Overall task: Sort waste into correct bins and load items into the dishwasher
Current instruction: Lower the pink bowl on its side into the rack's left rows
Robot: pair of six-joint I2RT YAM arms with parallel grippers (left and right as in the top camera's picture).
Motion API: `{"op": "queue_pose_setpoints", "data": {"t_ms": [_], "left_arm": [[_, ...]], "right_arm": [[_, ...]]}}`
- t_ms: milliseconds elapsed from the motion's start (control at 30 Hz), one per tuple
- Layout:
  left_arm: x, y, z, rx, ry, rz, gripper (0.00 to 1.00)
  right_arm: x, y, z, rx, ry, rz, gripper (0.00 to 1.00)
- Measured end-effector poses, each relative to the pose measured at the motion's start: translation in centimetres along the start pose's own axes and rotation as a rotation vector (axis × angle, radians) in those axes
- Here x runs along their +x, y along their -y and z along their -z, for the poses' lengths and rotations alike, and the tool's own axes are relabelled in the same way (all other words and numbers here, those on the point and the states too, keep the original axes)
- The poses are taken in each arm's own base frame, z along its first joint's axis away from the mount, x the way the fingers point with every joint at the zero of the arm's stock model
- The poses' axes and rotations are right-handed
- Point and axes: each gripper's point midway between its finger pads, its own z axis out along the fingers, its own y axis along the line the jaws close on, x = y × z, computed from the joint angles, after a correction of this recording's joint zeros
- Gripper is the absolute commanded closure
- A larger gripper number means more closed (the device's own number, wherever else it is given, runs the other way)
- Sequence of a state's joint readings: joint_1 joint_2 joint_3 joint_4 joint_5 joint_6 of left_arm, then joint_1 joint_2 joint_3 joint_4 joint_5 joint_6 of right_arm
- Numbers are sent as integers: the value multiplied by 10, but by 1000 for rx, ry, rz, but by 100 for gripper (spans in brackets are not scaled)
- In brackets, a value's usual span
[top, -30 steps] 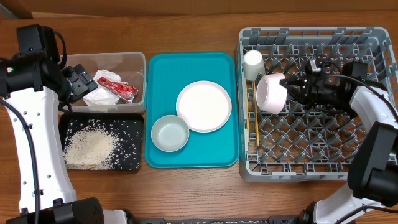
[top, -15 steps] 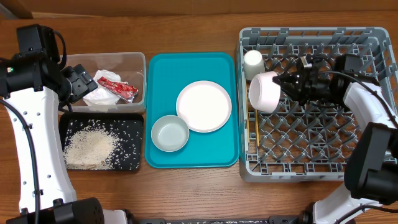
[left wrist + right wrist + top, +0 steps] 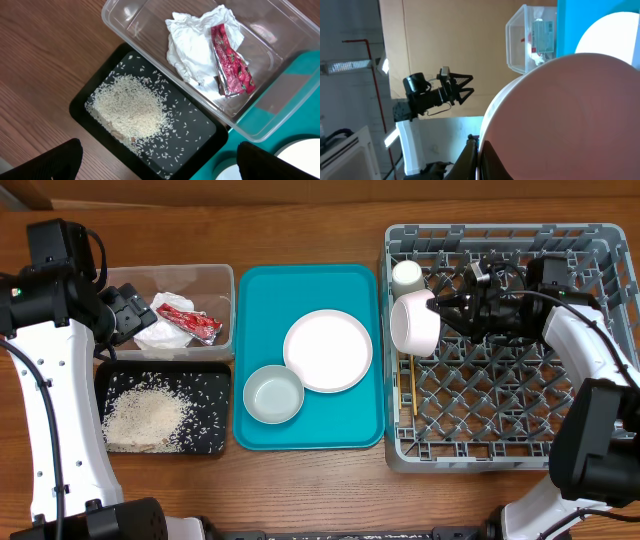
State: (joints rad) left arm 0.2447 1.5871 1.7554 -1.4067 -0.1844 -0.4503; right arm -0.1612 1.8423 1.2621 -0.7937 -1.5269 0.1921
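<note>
The pale pink bowl still hangs above the pegs. My right gripper therefore needs to lower it onto the rack's wires beside the chopsticks and release the bowl's rim.
My right gripper is shut on the rim of the pale pink bowl and holds it on edge over the left side of the grey dish rack. The pink bowl fills the right wrist view, with its rim pinched between the fingers. A small white cup and wooden chopsticks stand in the rack's left column. My left gripper is open and empty above the bins. The red wrapper and white tissue lie in the clear tub. Rice lies in the black tray.
The teal serving tray sits mid-table with a white plate and a pale bowl on it. The clear tub and black tray stand left of it. The wooden table runs all around.
My right gripper has carried the pink bowl to the left and a little farther back, toward the white cup. The left arm has not moved.
</note>
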Motion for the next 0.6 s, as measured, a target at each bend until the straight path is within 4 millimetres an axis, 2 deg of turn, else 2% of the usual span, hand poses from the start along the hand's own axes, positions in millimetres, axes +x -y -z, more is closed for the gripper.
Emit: {"op": "queue_pose_setpoints", "data": {"t_ms": [167, 267, 500, 600], "left_arm": [[0, 0, 0, 0, 0, 0, 0], [0, 0, 0, 0, 0, 0, 0], [0, 0, 0, 0, 0, 0, 0], [0, 0, 0, 0, 0, 0, 0]], "right_arm": [[2, 18, 0, 30, 9, 36, 96], [3, 21, 1, 34, 14, 34, 95], [-2, 35, 11, 98, 55, 26, 68], [-5, 38, 19, 111, 80, 18, 64]]}}
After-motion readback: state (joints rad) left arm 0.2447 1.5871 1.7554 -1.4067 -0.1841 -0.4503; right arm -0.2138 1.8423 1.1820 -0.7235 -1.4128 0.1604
